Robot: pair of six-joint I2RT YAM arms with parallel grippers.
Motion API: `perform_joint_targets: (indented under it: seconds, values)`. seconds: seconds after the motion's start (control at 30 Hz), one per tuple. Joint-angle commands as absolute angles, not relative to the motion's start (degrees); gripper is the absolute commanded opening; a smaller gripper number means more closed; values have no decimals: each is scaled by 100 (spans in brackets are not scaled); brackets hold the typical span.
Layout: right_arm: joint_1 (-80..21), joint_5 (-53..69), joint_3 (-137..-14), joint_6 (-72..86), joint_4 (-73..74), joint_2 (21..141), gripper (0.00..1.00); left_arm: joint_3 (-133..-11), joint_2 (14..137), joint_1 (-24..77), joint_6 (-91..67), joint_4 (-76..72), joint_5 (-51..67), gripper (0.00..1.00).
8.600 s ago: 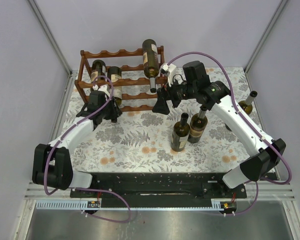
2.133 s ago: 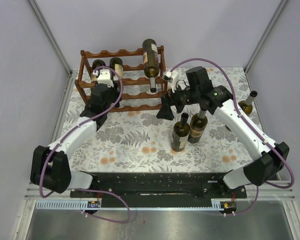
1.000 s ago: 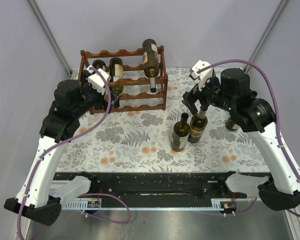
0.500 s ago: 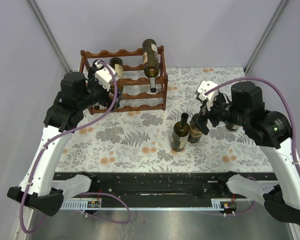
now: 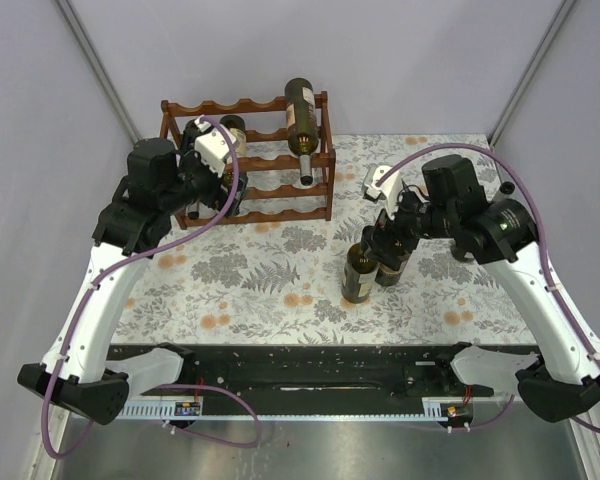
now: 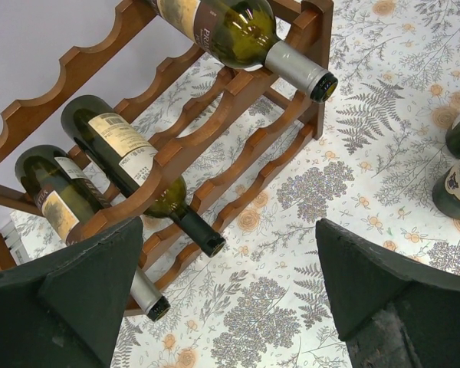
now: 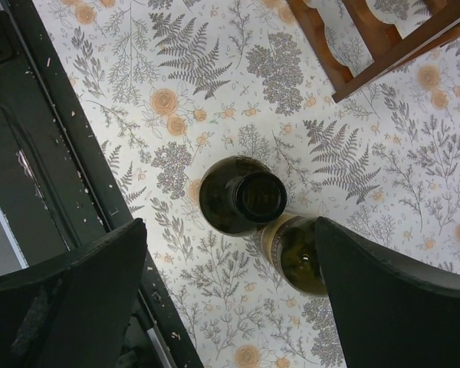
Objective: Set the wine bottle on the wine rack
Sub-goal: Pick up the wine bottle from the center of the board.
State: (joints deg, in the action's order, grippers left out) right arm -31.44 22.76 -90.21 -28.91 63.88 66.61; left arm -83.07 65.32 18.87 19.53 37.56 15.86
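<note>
The dark bottle's neck (image 5: 367,238) (image 7: 260,197) is below and to the left in the top view, so the robot's right gripper should next lower its open fingers that way around it.
The reddish-brown wine rack (image 5: 270,160) (image 6: 238,100) stands at the back left with three bottles lying on it: one on the top tier (image 5: 301,112) (image 6: 230,31) and two lower down (image 6: 130,161) (image 6: 57,203). Two wine bottles stand upright side by side mid-table (image 5: 358,272) (image 5: 392,262). My right gripper (image 5: 380,238) (image 7: 230,295) hangs open above them; from above I see the dark bottle's mouth (image 7: 261,196) and the labelled bottle (image 7: 295,257) beside it. My left gripper (image 5: 208,190) (image 6: 230,307) is open and empty, raised in front of the rack.
A further bottle's top (image 5: 505,187) shows behind my right arm at the far right. The black base plate (image 5: 300,365) (image 7: 38,146) runs along the table's near edge. Grey walls and metal posts close in the back and sides.
My right arm has moved its open gripper right and towards the near edge, over the two standing bottles. The left arm has risen and opened its gripper near the rack.
</note>
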Motion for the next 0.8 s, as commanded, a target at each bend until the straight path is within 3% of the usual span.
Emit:
perform_joint_targets:
  seconds: [0.0,0.33,0.77]
  values:
    - [-3138,2320,-8886,-2997,6012,6794,99,-8341,6451,1916,1995,3445,1556,99]
    - [-3129,2189,-8569,-2988,5625,7101,92,-8323,6513,1934,2065,3445,1547,99]
    - [-3138,2127,-8306,-2936,5484,7330,70,-8121,6469,1942,2127,3410,1556,99]
